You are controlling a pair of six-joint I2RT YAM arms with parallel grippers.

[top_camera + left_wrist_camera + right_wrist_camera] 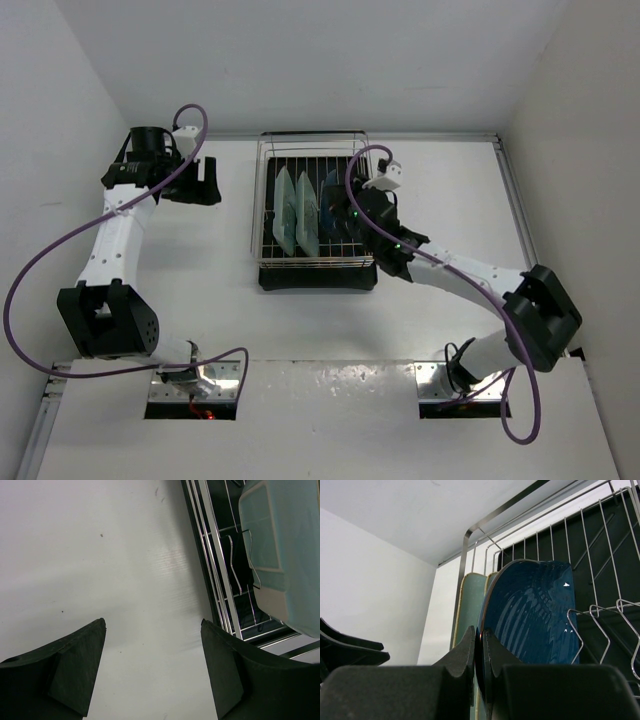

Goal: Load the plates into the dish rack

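My right gripper brings the blue plate [333, 198] down toward the mint plates next and releases it. The blue plate's rim stands higher, and the slot beside them lies below my right gripper.
The dish rack [262, 190], chrome wire over a black tray, stands at the table's middle. Two pale mint plates [285, 212] [306, 218] stand upright in it side by side. To their right stands the dark blue plate [333, 198], and my right gripper [352, 214] is shut on its rim. In the right wrist view the fingers pinch the blue plate's [530, 610] edge at my right gripper [479, 630], with a mint plate [471, 600] just behind. My left gripper [205, 182] hangs open and empty left of the rack; its wrist view shows my left gripper [152, 622] over bare table.
White walls close in the table on the left, right and back. The rack's wire dividers [592, 625] rise right of the blue plate. In the left wrist view the rack's side rail [215, 555] and a mint plate [280, 530] lie at the right.
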